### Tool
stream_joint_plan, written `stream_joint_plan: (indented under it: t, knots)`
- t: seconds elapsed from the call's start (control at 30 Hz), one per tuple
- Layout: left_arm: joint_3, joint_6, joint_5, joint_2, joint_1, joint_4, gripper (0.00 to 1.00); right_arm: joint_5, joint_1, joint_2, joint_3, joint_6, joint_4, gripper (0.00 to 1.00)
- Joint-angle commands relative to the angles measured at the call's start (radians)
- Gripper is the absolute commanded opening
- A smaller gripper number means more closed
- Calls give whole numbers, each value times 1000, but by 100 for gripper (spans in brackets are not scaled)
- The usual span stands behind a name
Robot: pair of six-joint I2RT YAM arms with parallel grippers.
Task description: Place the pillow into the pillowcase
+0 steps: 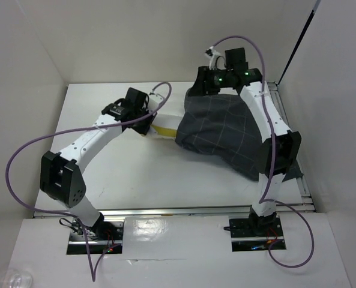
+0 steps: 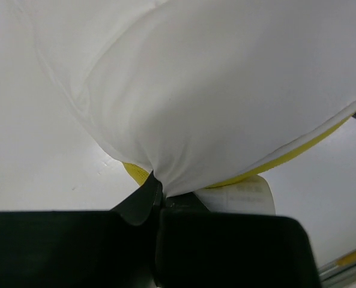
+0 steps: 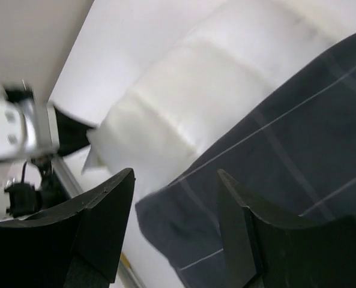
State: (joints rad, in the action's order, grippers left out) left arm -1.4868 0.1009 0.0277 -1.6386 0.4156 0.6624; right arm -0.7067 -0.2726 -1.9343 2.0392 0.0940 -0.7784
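My left gripper should move back and down to let go of the pillow end's corner on the bare near tabletop, because that clear part of the tabletop is below and back of it.
The dark grey checked pillowcase [image 1: 223,135] lies at the right of the table and covers most of the white pillow [image 1: 165,117]. Only the pillow's left end with its yellow band sticks out. My left gripper [image 1: 143,127] is shut on that end's corner; the left wrist view shows the white pillow [image 2: 214,90] pinched at the jaws [image 2: 159,193], with the yellow band [image 2: 298,153] and white tag [image 2: 241,195] beside them. My right gripper [image 1: 197,91] is open above the pillowcase's far edge; in the right wrist view the pillowcase [image 3: 274,180] lies between and below the open fingers [image 3: 111,204], next to the pillow [image 3: 184,102].
White walls enclose the table [image 1: 111,174] at the back and on both sides. A metal rail runs along the right edge [image 1: 286,114] and along the near edge [image 1: 184,211]. Purple cables loop off both arms.
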Motion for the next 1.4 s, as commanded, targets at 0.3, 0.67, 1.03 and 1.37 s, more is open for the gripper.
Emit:
stream_joint_plan:
  t: [0.3, 0.67, 1.03, 1.37]
  knots:
    - [381, 163, -17, 246, 137, -133, 6, 146, -22, -130, 145, 66, 85, 64]
    - [366, 157, -61, 375, 137, -190, 61, 430, -108, -299, 145, -42, 108, 64]
    - [361, 120, -208, 358, 111, -254, 59, 639, -148, -351, 52, -79, 333, 58]
    - [-49, -128, 135, -77, -246, -117, 69, 414, -171, -316, 64, -102, 223, 0]
